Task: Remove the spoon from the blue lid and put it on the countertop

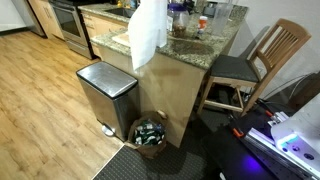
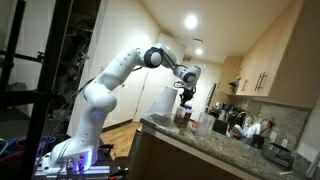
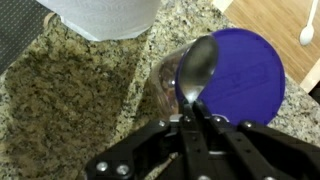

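Next, my gripper will carry the spoon back off the blue lid and down onto the bare granite countertop beside it to release the spoon's handle, since that part of the countertop lies clear.
In the wrist view a metal spoon (image 3: 197,62) is held by its handle in my gripper (image 3: 193,112), whose fingers are shut on it. The spoon's bowl hangs over the left edge of the round dark-blue lid (image 3: 245,72), which lies on a clear jar on the speckled granite countertop (image 3: 70,100). In an exterior view my gripper (image 2: 186,97) hovers a little above the countertop (image 2: 200,140) near its end. In an exterior view the countertop (image 1: 190,45) is partly hidden by a white towel roll; the spoon is not discernible there.
A white paper-towel roll (image 3: 105,15) stands just beyond the lid. A white spoon (image 3: 308,30) lies on a wooden cutting board on the counter. Jars and bottles (image 2: 240,122) crowd the counter. A steel bin (image 1: 105,95) and chair (image 1: 250,65) stand beside the counter.
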Controlling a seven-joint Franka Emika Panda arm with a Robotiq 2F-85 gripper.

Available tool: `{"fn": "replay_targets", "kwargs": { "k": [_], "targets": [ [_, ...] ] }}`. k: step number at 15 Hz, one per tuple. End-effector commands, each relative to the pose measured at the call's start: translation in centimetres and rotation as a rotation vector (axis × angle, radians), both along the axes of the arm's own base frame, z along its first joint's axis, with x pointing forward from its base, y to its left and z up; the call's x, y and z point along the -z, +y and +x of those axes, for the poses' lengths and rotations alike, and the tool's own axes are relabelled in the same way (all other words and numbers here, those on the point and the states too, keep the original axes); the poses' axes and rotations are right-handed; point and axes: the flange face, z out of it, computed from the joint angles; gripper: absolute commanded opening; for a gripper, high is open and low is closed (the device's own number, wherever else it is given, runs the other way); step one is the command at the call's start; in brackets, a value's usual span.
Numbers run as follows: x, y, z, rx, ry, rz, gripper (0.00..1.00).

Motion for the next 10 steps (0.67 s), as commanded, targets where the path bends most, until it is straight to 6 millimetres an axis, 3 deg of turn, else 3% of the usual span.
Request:
{"fn": "replay_targets", "kwargs": {
  "k": [1, 4, 6, 7, 10],
  "targets": [
    [-2.8, -4.6, -4.7, 0.02, -0.006, 0.01, 0.0],
    [-4.2, -7.5, -9.0, 0.007, -0.014, 0.036, 0.0],
    [-3.9, -8.5, -11.8, -0.034, -0.006, 0.081, 0.0],
    [-3.1, -8.4, -13.0, -0.065, 0.011, 0.117, 0.0],
    [2.0, -5.9, -16.1, -0.161, 0.044, 0.18, 0.0]
  ]
}}
